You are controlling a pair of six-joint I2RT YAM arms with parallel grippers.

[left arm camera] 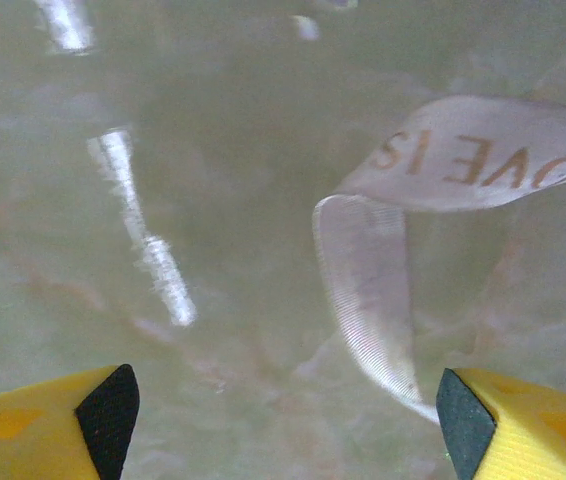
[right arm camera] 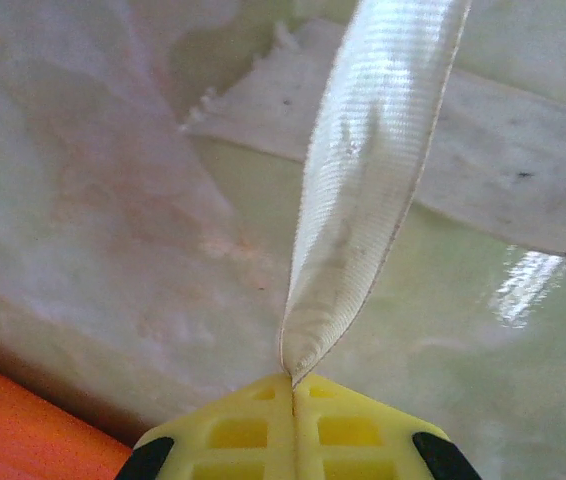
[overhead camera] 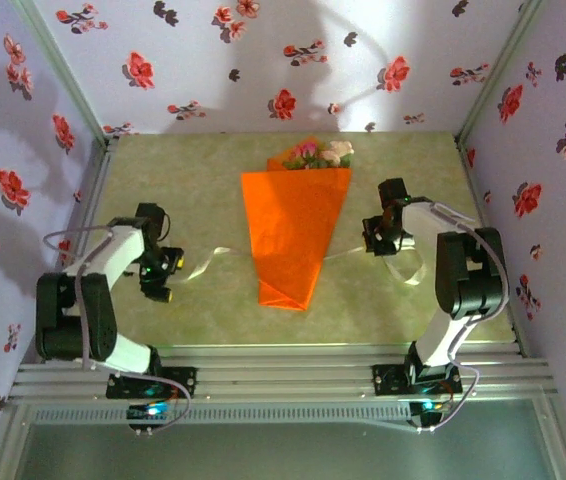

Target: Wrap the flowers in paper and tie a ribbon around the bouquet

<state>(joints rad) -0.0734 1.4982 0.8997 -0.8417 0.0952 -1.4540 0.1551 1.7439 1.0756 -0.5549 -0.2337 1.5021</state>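
My right gripper will next carry the ribbon outward over the bare tabletop (overhead camera: 367,210) beside the cone's wide end and release it, as the ribbon runs under the narrower half.
The bouquet (overhead camera: 293,235) lies in the middle of the table as an orange paper (right arm camera: 13,425) cone, its point toward the arms. Pink and cream flowers (overhead camera: 318,153) stick out of its wide far end. The pale ribbon (overhead camera: 203,265) runs under the cone and trails out on both sides. My left gripper (left arm camera: 283,425) hangs open over the ribbon's left end (left arm camera: 368,290), which curls close to the right-hand finger (left arm camera: 463,420) without being pinched. My right gripper (right arm camera: 293,385) is shut on the ribbon's right end (right arm camera: 363,200), just right of the cone.
Flowered wallpaper walls (overhead camera: 23,150) close in the table on the left, back and right. A metal rail (overhead camera: 283,375) with both arm bases runs along the near edge. More ribbon (overhead camera: 403,270) loops on the table by the right arm.
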